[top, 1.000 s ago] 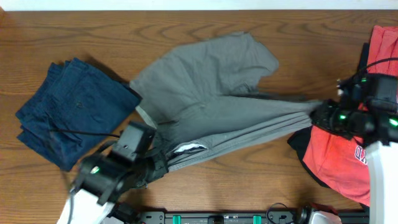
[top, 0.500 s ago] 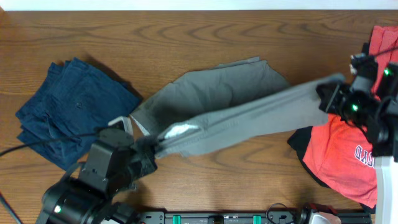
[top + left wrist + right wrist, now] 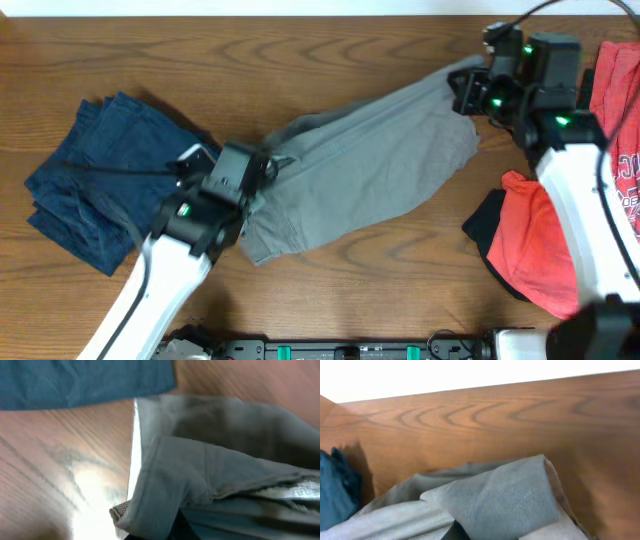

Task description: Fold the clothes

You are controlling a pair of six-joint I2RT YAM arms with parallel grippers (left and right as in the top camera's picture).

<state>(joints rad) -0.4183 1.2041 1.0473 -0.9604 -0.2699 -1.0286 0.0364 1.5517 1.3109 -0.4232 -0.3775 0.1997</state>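
My right gripper has the raised end, and bare wood lies just to the left of it in the overhead view. Next I will lower the end there and release it.
The grey shorts (image 3: 370,160) lie stretched across the table middle, folded over on themselves. My left gripper (image 3: 262,168) is shut on their left waistband end; the left wrist view shows the grey cloth (image 3: 200,485) bunched at my jaws. My right gripper (image 3: 470,92) is shut on the shorts' far right end, seen as a grey fold (image 3: 505,500) in the right wrist view. The dark navy trousers (image 3: 100,180) lie folded at the left and show in the left wrist view (image 3: 85,380). The red T-shirt (image 3: 545,250) lies over a black garment (image 3: 490,225) at the right.
More red cloth (image 3: 620,80) lies at the far right edge behind my right arm. Bare wooden table (image 3: 200,50) shows along the back and at the front (image 3: 400,290). A black rail (image 3: 380,350) runs along the front edge.
Both grippers lifted the near edge of the shorts and carried it toward the back, folding the shorts over. My left gripper moved up beside the navy trousers; my right moved to the back right.
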